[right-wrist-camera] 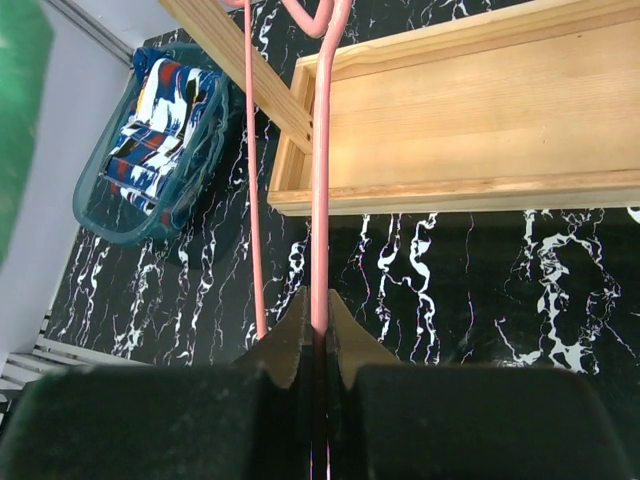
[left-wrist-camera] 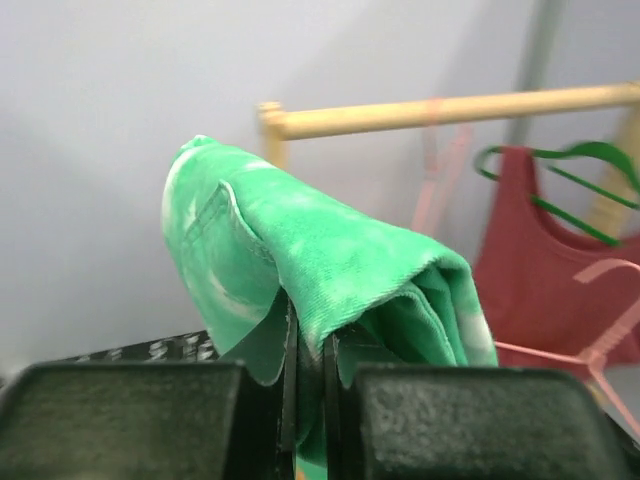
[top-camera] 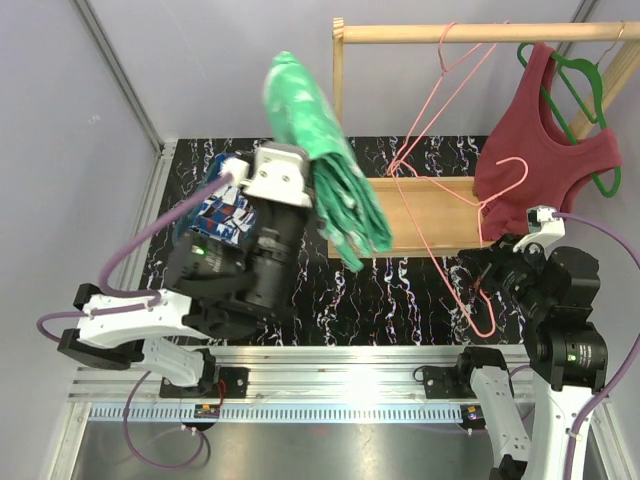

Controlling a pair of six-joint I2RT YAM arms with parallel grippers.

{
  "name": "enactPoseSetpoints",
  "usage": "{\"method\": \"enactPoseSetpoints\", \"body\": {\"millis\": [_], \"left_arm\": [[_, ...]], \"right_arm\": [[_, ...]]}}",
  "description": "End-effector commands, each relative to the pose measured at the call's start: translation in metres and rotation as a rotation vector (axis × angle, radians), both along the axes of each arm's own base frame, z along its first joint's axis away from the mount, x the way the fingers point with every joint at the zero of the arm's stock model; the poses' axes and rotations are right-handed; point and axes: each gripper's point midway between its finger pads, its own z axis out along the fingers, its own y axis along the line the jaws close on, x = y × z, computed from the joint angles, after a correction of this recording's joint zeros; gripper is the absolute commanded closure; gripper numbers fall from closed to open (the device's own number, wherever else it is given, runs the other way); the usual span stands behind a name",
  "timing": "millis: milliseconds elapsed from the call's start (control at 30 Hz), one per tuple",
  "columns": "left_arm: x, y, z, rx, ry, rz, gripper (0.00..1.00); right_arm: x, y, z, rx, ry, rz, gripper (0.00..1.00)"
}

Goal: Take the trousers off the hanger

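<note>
The green trousers hang clear of the hanger, so my left gripper should next lower, tipping downward, onto the blue printed trousers point(top-camera: 225, 215) in the teal basket and let go.
The green trousers point(top-camera: 320, 150), mottled with white, hang bunched in the air in front of the wooden rack, with my left gripper point(top-camera: 303, 178) shut on a fold of them. In the left wrist view the green cloth point(left-wrist-camera: 330, 250) is pinched between the jaws of that gripper point(left-wrist-camera: 310, 340). My right gripper point(top-camera: 492, 252) is shut on the wire of a pink hanger point(top-camera: 450, 270), which is off the rail and carries no cloth. The right wrist view shows that wire point(right-wrist-camera: 320, 200) running up from the closed gripper point(right-wrist-camera: 320, 312). The blue printed trousers point(top-camera: 225, 215) point(right-wrist-camera: 160, 110) lie folded in a teal basket point(right-wrist-camera: 200, 180) at the left.
The wooden rack has a top rail point(top-camera: 480, 33) and a base tray point(top-camera: 430, 215) point(right-wrist-camera: 480, 110). A dark red tank top point(top-camera: 535, 150) hangs from the rail on a green hanger point(top-camera: 585, 80). Another pink hanger point(top-camera: 440, 90) hangs there. Grey walls close in the left side and the back.
</note>
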Motion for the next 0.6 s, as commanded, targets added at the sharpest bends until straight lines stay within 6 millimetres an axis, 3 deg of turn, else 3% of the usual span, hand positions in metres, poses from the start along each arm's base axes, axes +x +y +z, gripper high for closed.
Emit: {"method": "enactPoseSetpoints", "body": {"millis": [0,100,133,200,233,300,333,367,400,467,500,567], "left_arm": [[0.019,0.093,0.023,-0.156,0.031,0.167,1.0],[0.036,0.116,0.006,-0.118,0.043,0.235,1.0],[0.048,0.138,-0.002,-0.124,0.064,0.282,1.0],[0.06,0.152,-0.006,-0.121,0.048,0.274,1.0],[0.07,0.175,-0.016,-0.137,0.068,0.31,1.0],[0.079,0.174,-0.022,-0.088,0.045,0.259,1.0],[0.087,0.188,-0.03,-0.064,0.06,0.3,1.0],[0.092,0.183,-0.034,-0.03,0.052,0.27,1.0],[0.105,0.193,-0.046,0.003,0.068,0.323,1.0],[0.122,0.193,-0.062,0.063,0.101,0.332,1.0],[0.134,0.209,-0.075,0.078,0.127,0.392,1.0],[0.145,0.221,-0.087,0.095,0.142,0.427,1.0]], "right_arm": [[0.003,-0.005,0.019,-0.036,-0.089,-0.015,1.0],[0.002,-0.007,0.024,-0.046,-0.102,-0.03,1.0],[0.002,-0.009,0.026,-0.048,-0.105,-0.037,1.0],[0.0,-0.011,0.029,-0.054,-0.115,-0.054,1.0],[0.0,-0.012,0.031,-0.053,-0.122,-0.059,1.0],[-0.005,-0.012,0.036,-0.055,-0.146,-0.063,1.0],[-0.007,-0.011,0.038,-0.055,-0.155,-0.06,1.0],[-0.01,-0.01,0.042,-0.054,-0.168,-0.054,1.0],[-0.015,-0.009,0.044,-0.053,-0.179,-0.05,1.0],[-0.022,-0.007,0.054,-0.057,-0.208,-0.044,1.0],[-0.028,-0.007,0.055,-0.06,-0.214,-0.045,1.0],[-0.035,-0.012,0.06,-0.077,-0.232,-0.076,1.0]]}}
